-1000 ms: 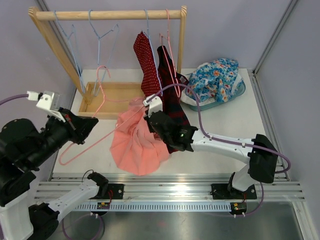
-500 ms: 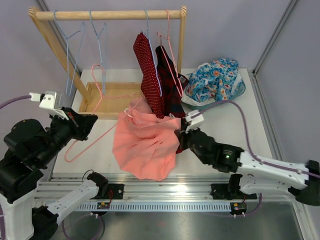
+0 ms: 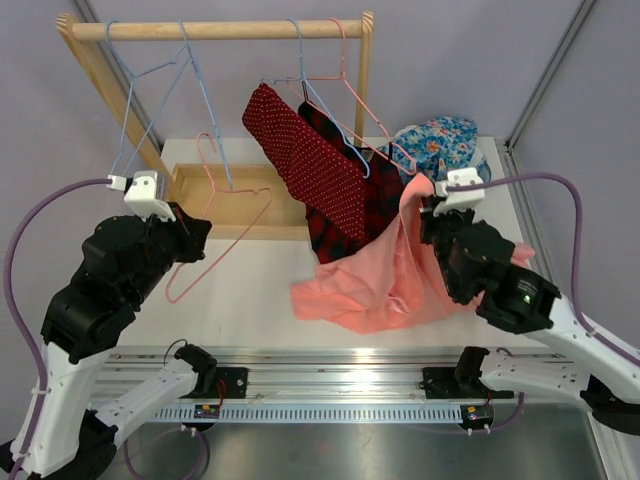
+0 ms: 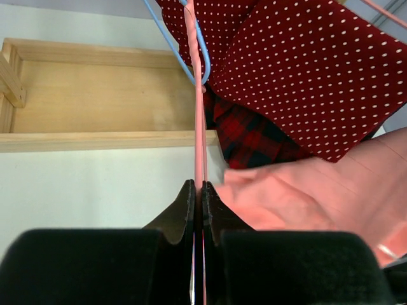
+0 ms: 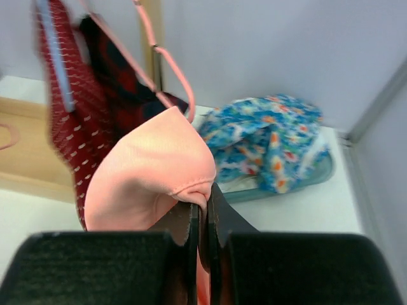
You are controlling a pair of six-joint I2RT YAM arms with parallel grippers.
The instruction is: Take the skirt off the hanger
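Note:
My right gripper will next lift the skirt (image 3: 380,280) clear of the table, carry it outward, then lower and release it on the floral cloth (image 3: 440,147), outward of and below my gripper.
The salmon-pink skirt (image 3: 380,280) hangs from my right gripper (image 3: 432,207), which is shut on its waistband; its lower part drapes onto the table. In the right wrist view the jaws (image 5: 205,198) pinch a fold of the skirt (image 5: 152,165). My left gripper (image 3: 198,233) is shut on the bare pink wire hanger (image 3: 225,245), held to the left of the skirt. The two are apart in the top view. In the left wrist view the hanger wire (image 4: 198,127) runs up from the shut jaws (image 4: 200,190), with the skirt (image 4: 305,197) to the right.
A wooden rack (image 3: 215,30) at the back carries blue hangers (image 3: 150,70), a red polka-dot garment (image 3: 310,160) and a dark plaid garment (image 3: 345,215), both swung out to the right. A floral cloth (image 3: 435,150) lies in a tray at the back right. The rack's wooden base (image 3: 240,185) sits behind the hanger.
My right gripper has pulled the skirt rightward and up, off the pink hanger. My left gripper has lowered the hanger back and slightly right. The hanging garments have swung to the right.

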